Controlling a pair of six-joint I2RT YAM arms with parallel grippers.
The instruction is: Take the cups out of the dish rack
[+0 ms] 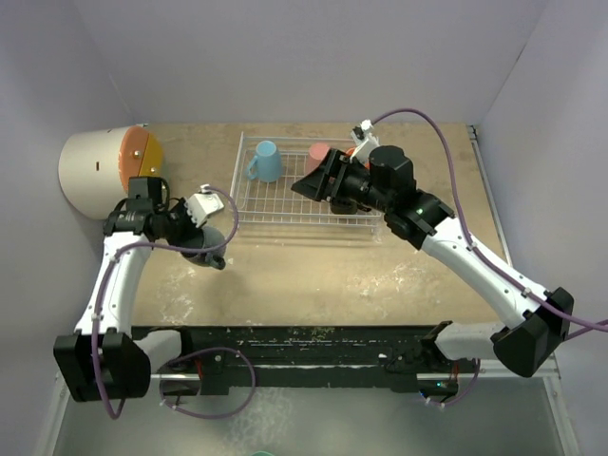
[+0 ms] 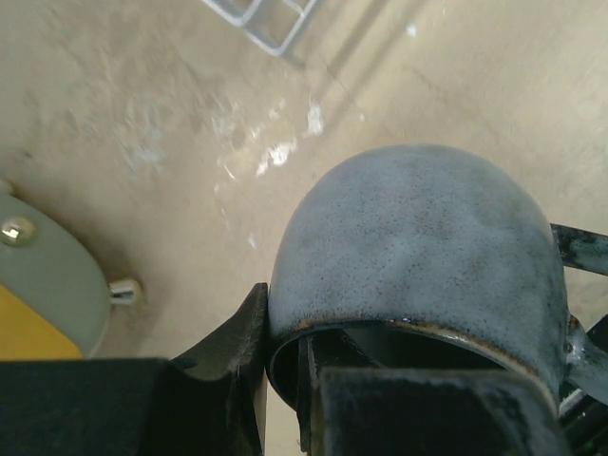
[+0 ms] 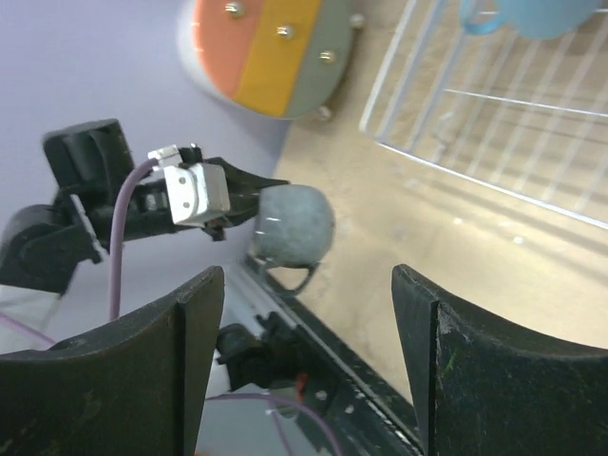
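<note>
Next, my left gripper goes down and outward onto the tabletop [image 1: 217,220] between the cream cylinder and the dish rack [image 1: 285,201] and releases the grey-teal mug, since that spot is bare.
My left gripper [image 1: 197,237] is shut on the rim of the grey-teal mug [image 1: 205,251], one finger inside and one outside [image 2: 237,351]. It holds the mug [image 2: 418,247] low over the table, left of the dish rack [image 1: 285,201]. The mug also shows in the right wrist view [image 3: 294,223]. The light blue mug [image 1: 266,161] stands in the rack's back left, the pink tumbler [image 1: 318,152] behind my right gripper. A bit of the orange mug [image 1: 350,151] shows beside it. My right gripper [image 1: 318,182] hangs open and empty [image 3: 309,361] over the rack's right half. The black mug is partly hidden.
A cream cylinder [image 1: 90,171] with an orange-yellow face [image 1: 141,157] lies at the back left, close to my left arm. Purple walls close in the table on three sides. A black rail [image 1: 285,337] runs along the near edge.
</note>
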